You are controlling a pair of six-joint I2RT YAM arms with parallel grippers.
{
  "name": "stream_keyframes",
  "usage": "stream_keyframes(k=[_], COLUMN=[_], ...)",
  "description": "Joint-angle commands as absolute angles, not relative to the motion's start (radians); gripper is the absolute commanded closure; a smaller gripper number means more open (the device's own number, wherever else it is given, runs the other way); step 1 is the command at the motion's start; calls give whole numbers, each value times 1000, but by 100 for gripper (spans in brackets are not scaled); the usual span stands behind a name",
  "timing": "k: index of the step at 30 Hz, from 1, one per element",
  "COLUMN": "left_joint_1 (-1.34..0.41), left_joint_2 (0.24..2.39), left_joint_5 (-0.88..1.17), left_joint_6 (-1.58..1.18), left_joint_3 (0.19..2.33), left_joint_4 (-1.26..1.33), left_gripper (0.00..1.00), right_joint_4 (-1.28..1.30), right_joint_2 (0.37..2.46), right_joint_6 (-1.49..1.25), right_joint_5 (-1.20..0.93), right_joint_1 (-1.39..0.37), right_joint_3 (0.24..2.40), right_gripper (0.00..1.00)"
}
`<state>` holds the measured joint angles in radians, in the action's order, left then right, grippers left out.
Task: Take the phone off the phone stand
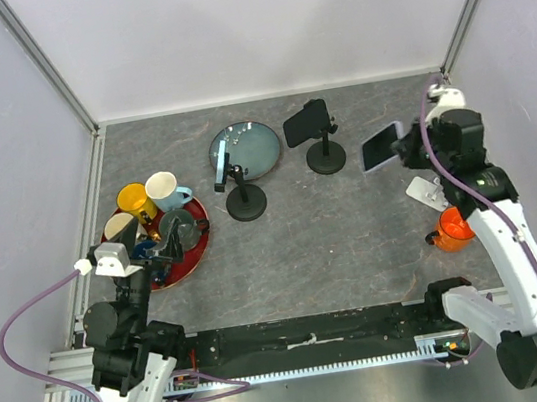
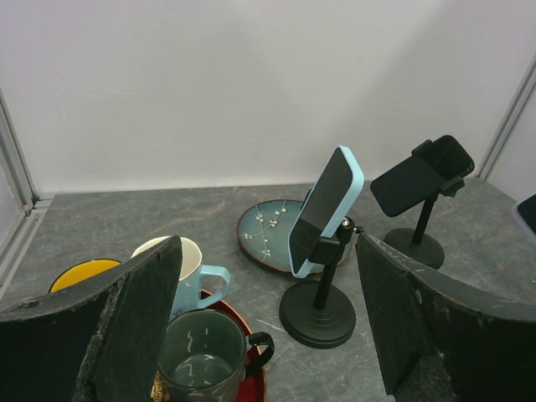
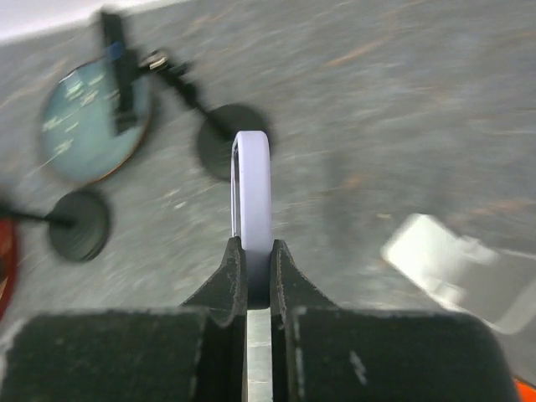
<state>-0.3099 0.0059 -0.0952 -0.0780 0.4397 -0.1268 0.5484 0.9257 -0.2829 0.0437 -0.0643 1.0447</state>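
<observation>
The robot's right gripper will next swing back and down to let go on the clear tabletop by the red tray, because that spot is below, to the gripper's left in the top view.
My right gripper [image 1: 404, 147] is shut on the edge of a lavender phone [image 1: 382, 147], holding it in the air at the right side of the table. The right wrist view shows the phone [image 3: 252, 184] edge-on, pinched between my fingertips [image 3: 252, 251]. A white phone stand [image 1: 427, 192] sits bare on the table just below and to the right of the phone, also blurred in the right wrist view [image 3: 456, 272]. My left gripper [image 1: 150, 254] hangs open over the red tray [image 1: 204, 226], nothing between its fingers [image 2: 138, 318].
A blue-cased phone [image 2: 327, 209] on a black stand [image 2: 318, 314] and a black phone [image 2: 421, 176] on another stand are mid-table by a teal plate [image 1: 253, 148]. Several mugs crowd the tray, including a dark one [image 2: 201, 356]. An orange mug [image 1: 451, 230] stands near the right arm.
</observation>
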Motion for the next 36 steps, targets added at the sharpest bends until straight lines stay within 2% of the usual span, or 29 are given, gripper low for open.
stream_keyframes(k=[1, 5, 10, 16, 17, 29, 36], left_joint_1=[-310, -310, -310, -310, -311, -310, -310], left_joint_2=[-35, -20, -11, -6, -6, 46, 63], left_joint_5=[-92, -91, -89, -89, -87, -90, -87], left_joint_6=[-43, -44, -46, -48, -49, -48, -44], left_joint_3=[466, 468, 472, 477, 477, 492, 492], left_joint_4=[-127, -130, -143, -152, -155, -184, -184], left_gripper=[9, 9, 9, 9, 9, 9, 9], right_joint_4=[263, 166, 43, -280, -370, -679, -716], right_joint_2=[1000, 1089, 1211, 1373, 1394, 1683, 1839], right_joint_6=[-336, -350, -373, -541, -566, -699, -704], right_joint_5=[-484, -682, -755, -807, -813, -821, -825], right_joint_1=[-112, -251, -397, -555, -567, -710, -726], right_joint_3=[953, 914, 867, 795, 787, 756, 761], right_gripper=[100, 100, 100, 100, 100, 100, 100])
